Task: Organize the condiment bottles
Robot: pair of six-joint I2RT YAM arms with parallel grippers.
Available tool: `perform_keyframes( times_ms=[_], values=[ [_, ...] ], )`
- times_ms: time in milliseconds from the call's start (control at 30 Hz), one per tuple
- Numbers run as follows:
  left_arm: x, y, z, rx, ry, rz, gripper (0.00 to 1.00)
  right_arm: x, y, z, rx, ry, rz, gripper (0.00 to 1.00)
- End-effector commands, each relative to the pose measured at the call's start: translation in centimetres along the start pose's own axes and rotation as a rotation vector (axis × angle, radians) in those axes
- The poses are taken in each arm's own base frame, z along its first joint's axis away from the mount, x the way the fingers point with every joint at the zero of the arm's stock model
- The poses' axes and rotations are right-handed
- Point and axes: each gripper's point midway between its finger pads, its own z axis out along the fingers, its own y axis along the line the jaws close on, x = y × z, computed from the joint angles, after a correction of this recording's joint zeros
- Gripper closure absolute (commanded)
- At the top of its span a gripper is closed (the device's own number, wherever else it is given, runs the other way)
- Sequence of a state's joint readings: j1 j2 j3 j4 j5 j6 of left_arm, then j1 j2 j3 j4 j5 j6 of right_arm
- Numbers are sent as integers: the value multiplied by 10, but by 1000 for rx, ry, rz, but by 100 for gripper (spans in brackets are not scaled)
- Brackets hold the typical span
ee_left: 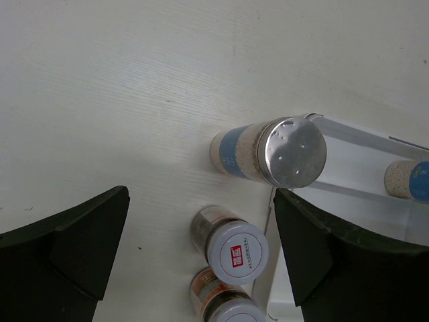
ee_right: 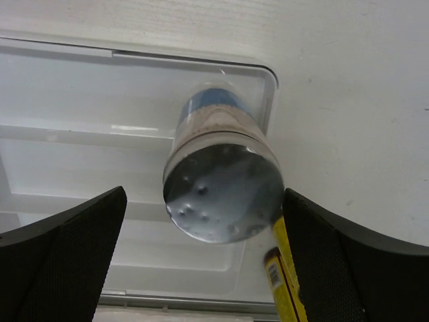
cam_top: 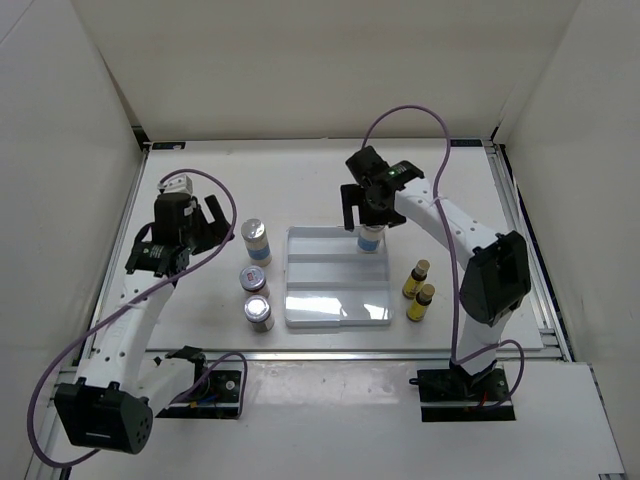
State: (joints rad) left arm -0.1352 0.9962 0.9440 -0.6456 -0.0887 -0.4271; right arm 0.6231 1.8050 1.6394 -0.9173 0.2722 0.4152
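Observation:
I will next move my left gripper toward the tall bottle still outside the tray, then down with fingers around its silver cap.
One tall white bottle with a blue label [cam_top: 370, 240] stands in the right end of the far row of the white tray [cam_top: 320, 300]. My right gripper [cam_top: 367, 214] hovers over it, open, its jaws either side of the silver cap [ee_right: 223, 194] without gripping. The other tall bottle [cam_top: 256, 240] stands on the table left of the tray, with two brownish jars [cam_top: 253, 280] [cam_top: 259, 314] nearer me. My left gripper [cam_top: 200, 238] is open and empty, left of them. In the left wrist view the tall bottle [ee_left: 268, 153] and two jars [ee_left: 231, 245] lie ahead of the gripper [ee_left: 201, 201]. Two tiny yellow bottles [cam_top: 416, 279] [cam_top: 421, 302] stand right of the tray.
The tray's middle and near rows hold nothing. White walls enclose the table on three sides. One yellow bottle [ee_right: 285, 282] shows close beside my right finger [ee_right: 362, 261]. The tray's left edge [ee_left: 362, 161] lies just beyond the left-hand tall bottle.

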Motion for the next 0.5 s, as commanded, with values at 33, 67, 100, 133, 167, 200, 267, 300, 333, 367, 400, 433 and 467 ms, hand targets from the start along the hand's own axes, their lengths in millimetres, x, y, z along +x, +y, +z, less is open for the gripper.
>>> perform_keyframes(
  times_ms=[33, 67, 100, 133, 167, 200, 267, 300, 333, 367, 400, 433, 467],
  values=[
    [-14, -17, 2, 66, -11, 15, 0, -27, -30, -73, 83, -146, 4, 0],
    [-16, -22, 0, 88, -13, 14, 0, -28, -38, -90, 90, -178, 4, 0],
    [-14, -23, 2, 94, 0, 15, 0, -29, -44, -103, 97, -201, 1, 0],
    [-20, -29, -1, 111, -19, 19, 0, -25, -50, -113, 110, -206, 2, 0],
    [-25, -36, -4, 128, -31, 26, 0, -25, -57, -134, 102, -252, 7, 0],
    [-29, -42, -3, 137, -29, 32, 0, -21, -62, -139, 110, -264, 11, 0],
    [-28, -55, 0, 162, -13, 72, 0, -4, -73, -154, 103, -279, 16, 0],
    [-24, -59, 9, 161, 16, 95, 0, 1, -79, -155, 109, -279, 24, 0],
    [-22, -64, 13, 166, 28, 103, 0, 8, -85, -161, 100, -290, 37, 0],
    [-20, -69, 16, 173, 40, 112, 0, 17, -89, -160, 108, -271, 30, 0],
    [-13, -76, 21, 177, 55, 132, 0, 31, -92, -150, 122, -234, 30, 0],
    [-7, -77, 32, 153, 80, 155, 0, 41, -99, -150, 129, -226, 47, 0],
    [-7, -81, 38, 148, 79, 174, 0, 51, -102, -146, 140, -201, 38, 0]
  ],
)
